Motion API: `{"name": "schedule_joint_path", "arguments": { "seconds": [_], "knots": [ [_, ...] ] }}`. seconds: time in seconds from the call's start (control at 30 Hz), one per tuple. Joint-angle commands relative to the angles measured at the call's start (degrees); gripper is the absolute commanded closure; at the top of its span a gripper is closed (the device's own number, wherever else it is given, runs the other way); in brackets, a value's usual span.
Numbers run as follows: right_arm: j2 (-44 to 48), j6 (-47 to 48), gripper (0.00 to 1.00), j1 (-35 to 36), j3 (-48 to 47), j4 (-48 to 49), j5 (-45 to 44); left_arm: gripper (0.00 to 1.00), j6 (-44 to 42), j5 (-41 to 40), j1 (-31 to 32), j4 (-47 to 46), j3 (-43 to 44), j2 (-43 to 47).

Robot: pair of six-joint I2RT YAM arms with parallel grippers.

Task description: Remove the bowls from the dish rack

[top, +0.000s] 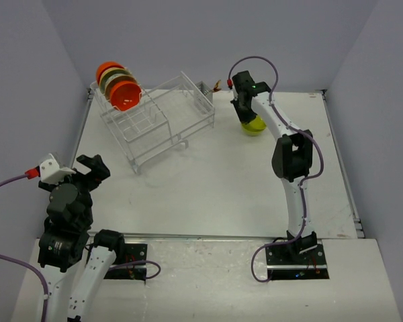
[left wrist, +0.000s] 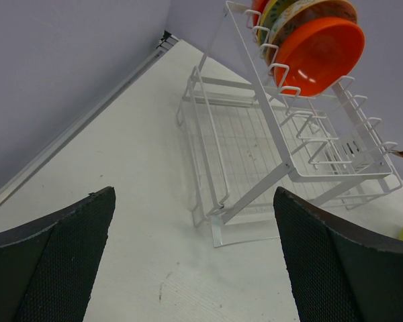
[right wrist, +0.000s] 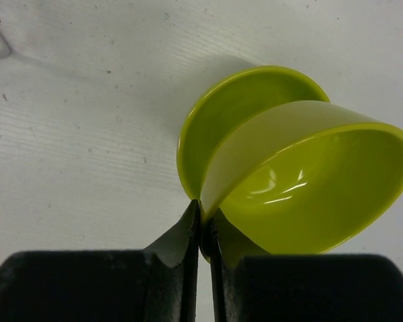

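My left gripper is going to swing outward and to the right in the top view and turn onto the orange-red bowl's upper rim, since that bowl stands frontmost.
The dish rack [top: 162,122] [left wrist: 269,154] stands at the back left of the table. Its raised end holds several upright bowls, with an orange-red bowl [top: 125,96] [left wrist: 320,54] in front and a patterned one [left wrist: 302,15] behind it. To the right of the rack, my right gripper [top: 246,115] [right wrist: 203,204] is shut on the rim of a tilted lime-green bowl [right wrist: 316,194] [top: 254,126]. That bowl leans over a second lime-green bowl [right wrist: 238,107] lying on the table. My left gripper [top: 88,172] [left wrist: 195,194] stands open with nothing in it, near the rack's front left corner.
The rack's small side cup [top: 205,90] sits at its right end, close to the right arm's wrist. Walls close in the table at the back and on both sides. A metal edge strip [left wrist: 80,121] runs along the left.
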State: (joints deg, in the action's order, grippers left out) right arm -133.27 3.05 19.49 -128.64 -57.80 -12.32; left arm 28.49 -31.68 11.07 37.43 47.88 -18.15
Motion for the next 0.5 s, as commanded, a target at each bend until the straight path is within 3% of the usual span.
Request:
{"name": "schedule_joint_path", "arguments": {
  "seconds": [0.0,0.07,0.2,0.33,0.4,0.47],
  "knots": [
    [0.65,2.49,0.91,-0.24,-1.53,0.94,-1.22,0.0,-0.19,0.74,0.0,-2.01,-0.42,-1.01],
    [0.82,2.23,0.64,-0.24,-1.61,0.76,-0.96,0.0,-0.28,0.74,0.0,-1.92,-0.33,-1.18],
    [3.62,1.96,0.34,0.99,1.19,3.13,-4.9,0.0,-1.24,2.06,0.0,-1.92,0.81,-1.45],
    [11.07,0.65,0.28,1.08,0.93,2.96,-5.0,0.0,-3.26,5.22,0.0,-3.15,3.78,-4.86],
    [15.21,-1.45,0.13,1.34,2.24,3.13,-5.0,0.0,-5.1,9.42,0.0,-2.45,8.0,-12.23],
    [23.47,-3.74,0.12,1.43,6.79,4.62,-4.21,0.0,-5.98,11.19,0.0,1.84,17.57,-23.34]
  ]
}}
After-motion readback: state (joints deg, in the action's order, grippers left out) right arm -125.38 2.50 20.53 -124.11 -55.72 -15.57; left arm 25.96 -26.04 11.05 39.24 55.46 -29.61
